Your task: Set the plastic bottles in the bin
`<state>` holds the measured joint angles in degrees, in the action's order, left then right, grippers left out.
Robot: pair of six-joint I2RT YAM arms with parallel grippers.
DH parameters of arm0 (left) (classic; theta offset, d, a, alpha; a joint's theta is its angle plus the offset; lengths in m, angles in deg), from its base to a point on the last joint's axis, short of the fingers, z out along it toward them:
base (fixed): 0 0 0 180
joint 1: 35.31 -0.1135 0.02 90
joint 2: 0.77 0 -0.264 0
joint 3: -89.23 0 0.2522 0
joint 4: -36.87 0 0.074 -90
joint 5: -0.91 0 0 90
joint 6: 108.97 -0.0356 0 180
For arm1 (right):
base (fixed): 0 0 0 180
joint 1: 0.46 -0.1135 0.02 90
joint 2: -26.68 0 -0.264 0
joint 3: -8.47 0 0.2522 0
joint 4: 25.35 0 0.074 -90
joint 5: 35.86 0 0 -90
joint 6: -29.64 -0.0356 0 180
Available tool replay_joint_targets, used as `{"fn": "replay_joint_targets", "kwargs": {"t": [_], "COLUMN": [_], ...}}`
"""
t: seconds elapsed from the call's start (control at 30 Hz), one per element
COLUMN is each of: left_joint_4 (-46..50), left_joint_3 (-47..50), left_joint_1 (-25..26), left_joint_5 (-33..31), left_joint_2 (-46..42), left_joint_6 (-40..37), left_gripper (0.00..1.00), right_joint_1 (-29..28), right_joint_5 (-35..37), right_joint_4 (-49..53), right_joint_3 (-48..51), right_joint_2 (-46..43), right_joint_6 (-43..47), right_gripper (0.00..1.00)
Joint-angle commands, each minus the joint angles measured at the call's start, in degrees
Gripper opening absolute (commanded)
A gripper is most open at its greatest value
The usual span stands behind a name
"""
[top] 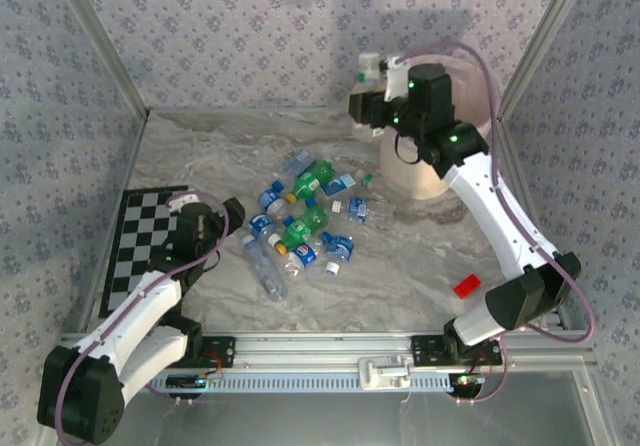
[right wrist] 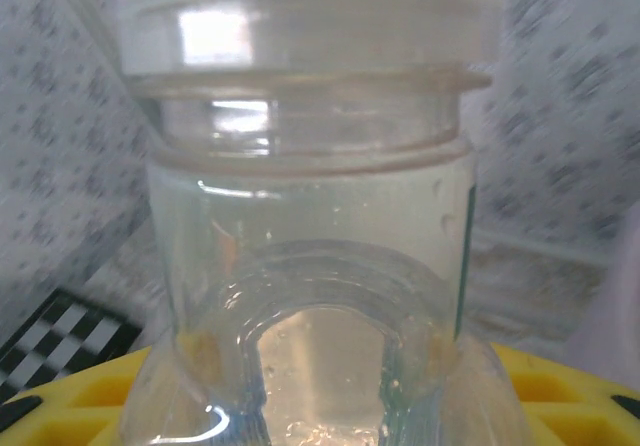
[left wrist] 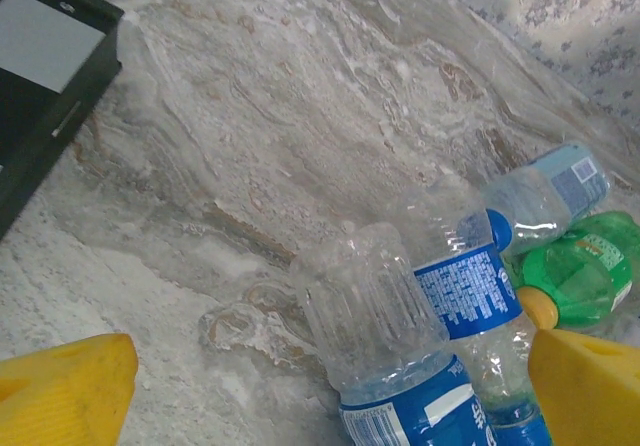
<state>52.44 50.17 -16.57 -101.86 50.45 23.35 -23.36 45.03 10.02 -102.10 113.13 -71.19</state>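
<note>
The clear bottle still hangs beside the pale pink bin's rim, so my right gripper should move sideways over the opening of the bin to let go of the bottle.
Several small clear and green plastic bottles [top: 305, 221] lie in a heap at the table's middle. My left gripper [top: 234, 216] is low at the heap's left edge and open. In the left wrist view its yellow fingers [left wrist: 62, 391] stand wide apart, and a clear bottle with a blue label [left wrist: 385, 331] lies between them, untouched. My right gripper [top: 364, 102] is raised at the back, shut on a clear bottle with a white cap [top: 371, 66], just left of the pale pink bin [top: 432, 171]. The same bottle [right wrist: 310, 216] stands upright in the right wrist view.
A small red block [top: 466, 286] lies near the right arm's base. A black and white checkerboard [top: 140, 236] covers the left of the table, its dark edge [left wrist: 45, 86] close to my left gripper. Patterned walls close in three sides.
</note>
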Motion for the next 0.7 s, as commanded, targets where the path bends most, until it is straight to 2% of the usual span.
{"fn": "replay_joint_targets", "kwargs": {"t": [0.0,0.3,0.67], "left_joint_4": [-2.51,-1.47,-0.02], "left_joint_3": [-2.46,-4.31,-5.29], "left_joint_1": [-0.20,-0.20,-0.20], "left_joint_5": [3.07,6.84,9.48], "left_joint_2": [1.12,3.79,4.70], "left_joint_6": [-0.44,-2.25,-2.86], "left_gripper": [1.00,1.00,1.00], "right_joint_1": [4.19,12.80,16.30], "right_joint_5": [3.67,13.22,11.19], "right_joint_4": [-1.78,3.80,10.38], "right_joint_3": [-4.35,-9.18,-7.94], "right_joint_2": [1.22,6.71,11.91], "right_joint_6": [2.19,8.28,7.40], "right_gripper": [0.46,0.47,0.49]}}
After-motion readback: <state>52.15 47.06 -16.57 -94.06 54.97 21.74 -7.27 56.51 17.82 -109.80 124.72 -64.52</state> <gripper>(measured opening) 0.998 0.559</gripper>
